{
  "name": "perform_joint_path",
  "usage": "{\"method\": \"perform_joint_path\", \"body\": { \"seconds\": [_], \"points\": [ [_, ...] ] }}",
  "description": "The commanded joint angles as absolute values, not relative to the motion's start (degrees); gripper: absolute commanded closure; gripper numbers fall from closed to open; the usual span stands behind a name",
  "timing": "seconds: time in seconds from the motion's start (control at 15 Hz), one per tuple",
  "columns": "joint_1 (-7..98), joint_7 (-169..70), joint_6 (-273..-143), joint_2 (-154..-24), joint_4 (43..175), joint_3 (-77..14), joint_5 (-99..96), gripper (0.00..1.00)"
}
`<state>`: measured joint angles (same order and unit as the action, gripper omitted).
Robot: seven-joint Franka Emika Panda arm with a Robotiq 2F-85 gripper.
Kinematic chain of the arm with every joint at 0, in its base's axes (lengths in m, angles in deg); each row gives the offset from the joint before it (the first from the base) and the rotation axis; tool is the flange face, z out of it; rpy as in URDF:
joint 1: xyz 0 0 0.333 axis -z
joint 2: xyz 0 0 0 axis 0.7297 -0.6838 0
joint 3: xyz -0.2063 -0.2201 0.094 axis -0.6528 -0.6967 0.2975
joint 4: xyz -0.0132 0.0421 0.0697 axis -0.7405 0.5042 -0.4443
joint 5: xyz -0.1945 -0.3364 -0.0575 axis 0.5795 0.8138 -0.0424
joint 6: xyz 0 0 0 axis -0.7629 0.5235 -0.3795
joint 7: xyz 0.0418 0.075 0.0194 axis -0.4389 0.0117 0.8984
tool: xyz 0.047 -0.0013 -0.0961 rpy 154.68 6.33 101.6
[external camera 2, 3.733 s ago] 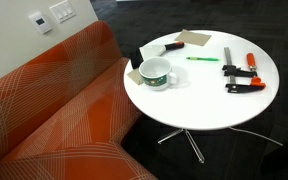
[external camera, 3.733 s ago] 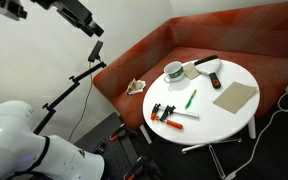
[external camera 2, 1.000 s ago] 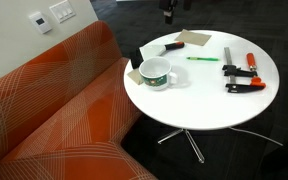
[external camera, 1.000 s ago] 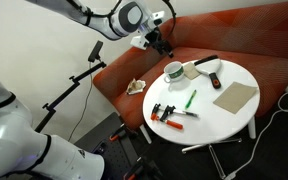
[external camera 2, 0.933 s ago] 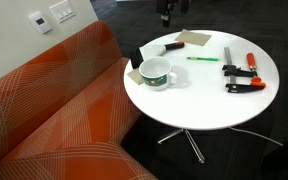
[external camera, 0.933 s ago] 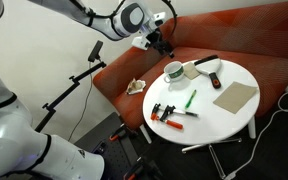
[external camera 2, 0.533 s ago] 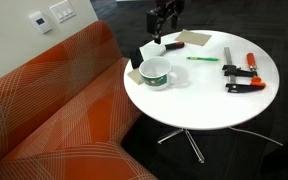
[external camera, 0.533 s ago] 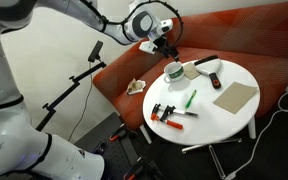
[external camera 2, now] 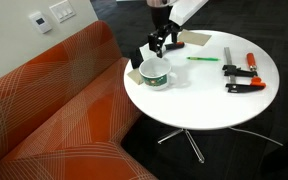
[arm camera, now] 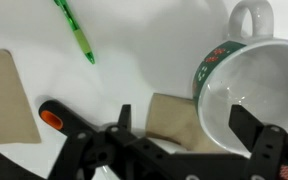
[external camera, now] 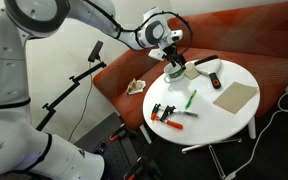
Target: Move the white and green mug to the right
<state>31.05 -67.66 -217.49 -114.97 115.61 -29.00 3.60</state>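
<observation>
Next, my gripper moves down onto the mug's rim facing the green pen, one finger inside and one outside, since its open fingers hang above both sides.
The white and green mug (external camera: 174, 72) stands near the sofa-side edge of the round white table (external camera: 219, 118). It shows in both exterior views (external camera 2: 154, 74). My gripper (external camera: 173, 60) hangs just above and slightly beside it (external camera 2: 159, 49), open and empty. In the wrist view the mug (arm camera: 246, 88) fills the right side, with its handle at the top. My open fingers (arm camera: 186, 126) straddle its left rim and a tan card below; I hold nothing.
A green pen (external camera 2: 202, 59) (arm camera: 75, 30), orange-handled clamps (external camera 2: 242, 86), a tan sheet (external camera: 234, 96) and a black-handled tool (external camera: 206, 63) lie on the table. The orange sofa (external camera 2: 54, 110) borders the mug's side. A camera stand (external camera: 69, 92) stands by the sofa.
My arm has swung in from above and come down towards the table. The gripper now hovers right over the mug. The mug has not moved.
</observation>
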Motion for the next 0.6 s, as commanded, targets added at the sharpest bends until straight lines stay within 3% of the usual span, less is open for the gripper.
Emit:
{"method": "perform_joint_path", "body": {
  "seconds": [0.0,0.53],
  "points": [
    [30.91,-66.98,-212.42,-118.19,110.65,-28.72,1.68,0.0],
    [30.16,-66.89,-215.42,-116.92,113.45,-29.42,3.11,0.0]
  ]
}}
